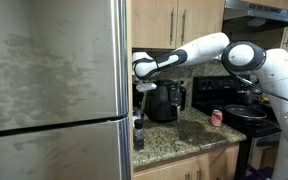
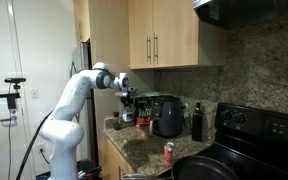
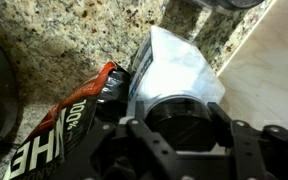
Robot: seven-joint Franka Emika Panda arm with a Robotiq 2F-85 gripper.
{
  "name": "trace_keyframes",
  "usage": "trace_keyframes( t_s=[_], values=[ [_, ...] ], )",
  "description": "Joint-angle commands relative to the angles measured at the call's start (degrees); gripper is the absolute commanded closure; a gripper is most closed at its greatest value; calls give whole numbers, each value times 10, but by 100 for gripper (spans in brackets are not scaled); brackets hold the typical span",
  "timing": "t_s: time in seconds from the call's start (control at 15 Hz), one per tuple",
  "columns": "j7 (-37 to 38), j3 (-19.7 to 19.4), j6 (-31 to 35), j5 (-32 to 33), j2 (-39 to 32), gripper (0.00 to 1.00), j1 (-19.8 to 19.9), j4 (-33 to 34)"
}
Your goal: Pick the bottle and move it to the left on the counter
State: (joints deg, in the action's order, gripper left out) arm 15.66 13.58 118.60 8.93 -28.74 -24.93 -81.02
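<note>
The bottle is pinched between the robot's fingers over the speckled granite, so the gripper should next move down beside the orange-and-black packet to the counter below and let go of the bottle.
In the wrist view the small white bottle [image 3: 179,65] with a dark cap sits between my jaws, over the speckled granite counter [image 3: 64,40]. My gripper [image 3: 176,122] has a finger pressed against each side of the bottle near the cap. In both exterior views my gripper [image 1: 141,88] [image 2: 130,101] is at the end of the counter [image 1: 189,135] [image 2: 144,150] beside the fridge, next to the black air fryer. The bottle itself can be made out under my gripper in the second exterior view.
An orange-and-black packet [image 3: 79,115] lies right beside the bottle. The black air fryer [image 1: 165,101] [image 2: 168,115], a slim dark bottle [image 2: 196,122], a reddish can [image 1: 217,117] [image 2: 168,152] and the stove [image 1: 246,110] stand along the counter. The fridge [image 1: 54,90] borders it.
</note>
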Motion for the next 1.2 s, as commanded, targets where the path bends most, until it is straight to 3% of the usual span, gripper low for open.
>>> trace_keyframes(
  t_s=[0.0,0.2,0.27,0.47,1.07,1.13],
  values=[
    [-2,-9,-2,-5,-4,37,-8,4],
    [-2,-9,-2,-5,-5,37,-8,4],
    [-15,-6,-2,-19,-15,62,1,10],
    [-17,-9,-5,-31,-49,62,0,24],
    [44,-42,-8,25,-89,62,-51,55],
    [40,-38,-10,25,-88,12,-54,54]
  ],
)
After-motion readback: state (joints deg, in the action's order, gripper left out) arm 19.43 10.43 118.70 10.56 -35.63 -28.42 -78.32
